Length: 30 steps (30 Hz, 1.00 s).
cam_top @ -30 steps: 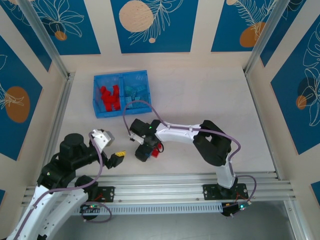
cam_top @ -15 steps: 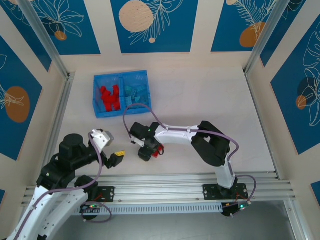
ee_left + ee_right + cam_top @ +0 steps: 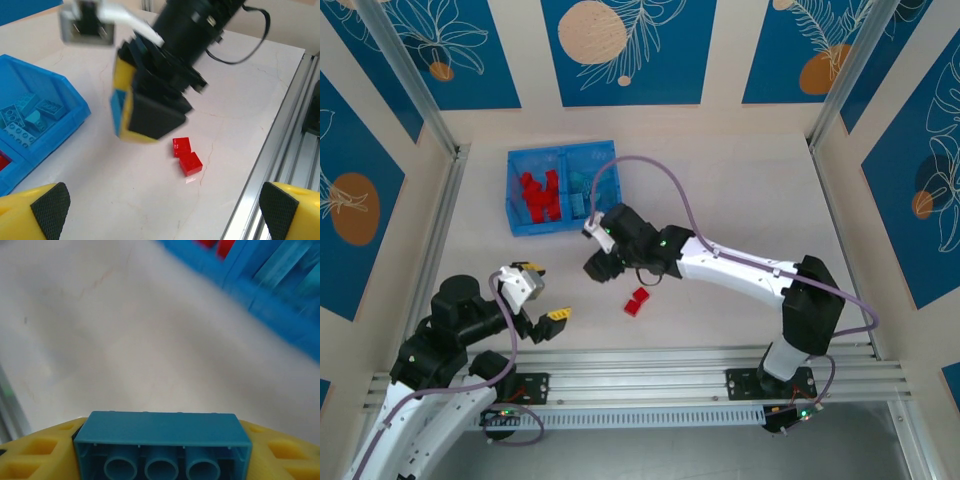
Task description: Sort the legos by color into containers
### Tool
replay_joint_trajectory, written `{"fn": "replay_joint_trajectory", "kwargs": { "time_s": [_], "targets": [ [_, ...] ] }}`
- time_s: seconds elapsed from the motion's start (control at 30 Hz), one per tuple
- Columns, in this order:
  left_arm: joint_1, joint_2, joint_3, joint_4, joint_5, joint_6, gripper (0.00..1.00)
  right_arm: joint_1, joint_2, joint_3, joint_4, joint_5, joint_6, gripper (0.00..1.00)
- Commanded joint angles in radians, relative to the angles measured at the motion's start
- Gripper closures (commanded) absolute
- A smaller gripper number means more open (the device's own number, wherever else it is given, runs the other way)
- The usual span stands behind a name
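I should next carry the light blue brick outward over the blue tray's near side with my right gripper, then let go of it in the tray's section with light blue bricks.
My right gripper [image 3: 597,264] is shut on a light blue brick [image 3: 162,445], held above the table just in front of the blue tray [image 3: 563,152]. The same gripper [image 3: 122,117] hangs in the left wrist view with the blue brick [image 3: 116,107] between its yellow fingers. Two red bricks [image 3: 637,301] lie together on the table below and right of it, also as red bricks [image 3: 186,154]. The tray's left compartment holds several red bricks [image 3: 537,195], the right one light blue bricks [image 3: 588,186]. My left gripper [image 3: 545,291] stands open near the front left, nothing between its fingers.
The aluminium rail [image 3: 700,362] runs along the table's front edge. A vertical post [image 3: 445,215] borders the left side. Bare tabletop [image 3: 740,190] stretches right of the tray.
The right gripper has lifted off the table beside the red bricks and moved up towards the tray, carrying the light blue brick. The left gripper has shifted slightly higher.
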Motion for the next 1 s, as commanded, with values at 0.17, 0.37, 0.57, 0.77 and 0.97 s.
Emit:
{"fn": "replay_joint_trajectory", "kwargs": {
  "time_s": [0.17,0.37,0.57,0.77,0.97],
  "targets": [
    [-0.003,0.011,-0.004,-0.011,-0.325,-0.070,0.00,-0.114,0.364,0.444,0.051,0.281,0.009,0.55],
    [-0.001,-0.016,-0.015,-0.009,-0.353,-0.073,0.00,-0.179,0.765,0.963,-0.169,0.407,-0.085,0.54],
    [-0.002,-0.031,-0.016,-0.008,-0.376,-0.076,0.00,-0.190,0.913,1.176,-0.225,0.351,-0.153,0.37],
    [-0.002,-0.035,-0.019,-0.009,-0.386,-0.076,0.00,-0.191,0.895,1.218,-0.242,0.343,-0.172,0.32],
    [-0.001,-0.034,-0.024,-0.006,-0.400,-0.075,0.00,-0.190,0.810,1.199,-0.243,0.304,-0.159,0.22]
  ]
}}
